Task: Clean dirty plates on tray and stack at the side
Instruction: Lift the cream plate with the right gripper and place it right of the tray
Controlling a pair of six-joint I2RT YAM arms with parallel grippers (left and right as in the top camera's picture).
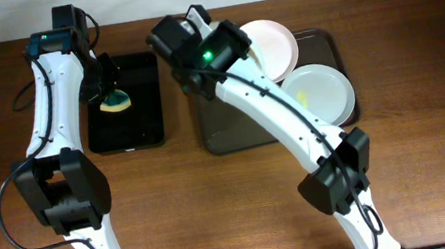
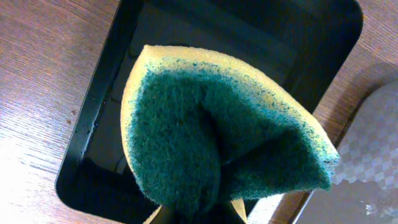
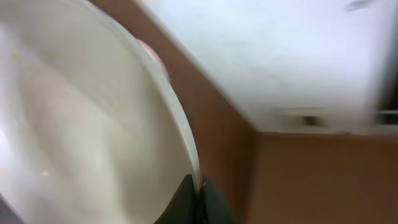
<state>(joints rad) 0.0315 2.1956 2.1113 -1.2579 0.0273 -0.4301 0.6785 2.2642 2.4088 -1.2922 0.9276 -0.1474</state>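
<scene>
My right gripper holds the white plate and will next carry it to the right in the overhead view and lower it onto the empty table past the tray's plates.
My right gripper [image 1: 240, 47] is shut on the left rim of a white plate [image 1: 274, 46] over the back of the brown-grey tray [image 1: 228, 134]. In the right wrist view the plate [image 3: 81, 124] fills the left side, and its thin rim is pinched between my black fingertips [image 3: 185, 198]. A second white plate [image 1: 322, 91] with a faint yellow smear lies on the tray's right part. My left gripper [image 1: 110, 91] is shut on a yellow sponge with a green scouring face [image 2: 217, 130], held above the glossy black tray [image 2: 93, 124]. The sponge folds around the hidden jaws.
The small black tray [image 1: 133, 123] lies left of the brown-grey tray on the wooden table [image 1: 432, 167]. My right arm crosses over the tray's middle. A white wall shows beyond the table in the right wrist view.
</scene>
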